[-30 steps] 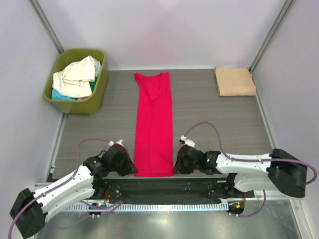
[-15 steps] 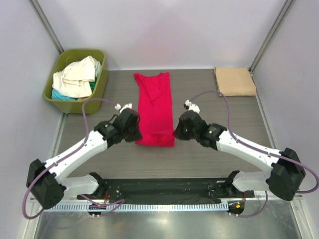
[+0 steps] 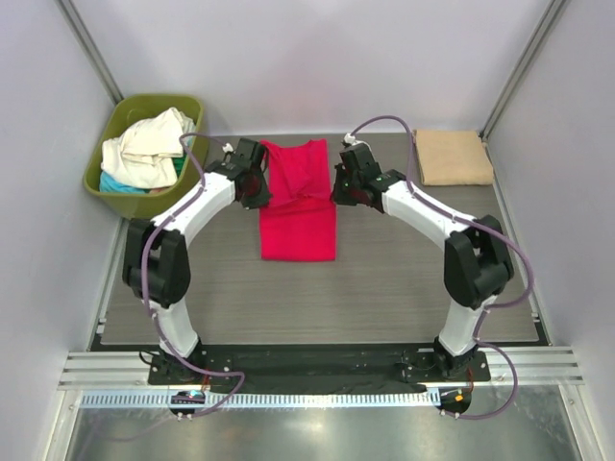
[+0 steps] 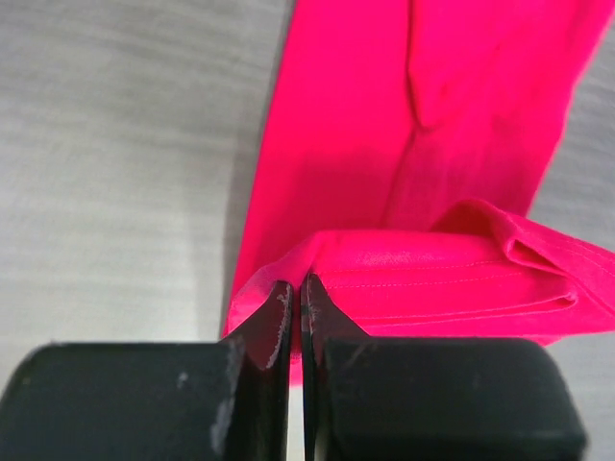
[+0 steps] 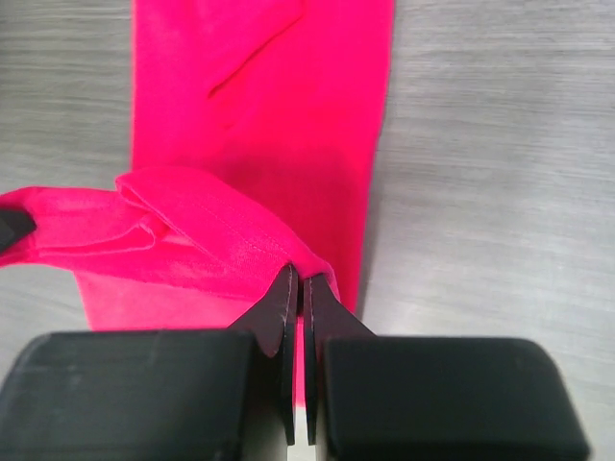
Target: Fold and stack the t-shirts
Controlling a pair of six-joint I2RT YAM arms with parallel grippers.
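Note:
The hem in my right gripper will go down slightly outward next, so that its corner lies by the shirt's long edge (image 3: pixel 332 194) (image 5: pixel 343 261).
The red t-shirt (image 3: pixel 299 202) lies as a long narrow strip in the middle of the table, its near half folded over toward the far end. My left gripper (image 3: pixel 258 186) is shut on the hem's left corner (image 4: pixel 288 279). My right gripper (image 3: pixel 338 184) is shut on the hem's right corner (image 5: pixel 307 264). Both hold the hem a little above the shirt's upper part. A folded tan t-shirt (image 3: pixel 452 157) lies at the far right. Cream-white t-shirts (image 3: pixel 146 146) and a teal one (image 3: pixel 117 182) sit in the tub.
The olive-green tub (image 3: pixel 182 187) stands at the far left by the wall. Metal frame posts rise at both far corners. The grey table (image 3: pixel 404 279) shows bare wood grain near the arms' bases.
Both grippers have carried the red shirt's hem from the near edge toward the far end, folding the strip over itself. Both arms are now stretched far out.

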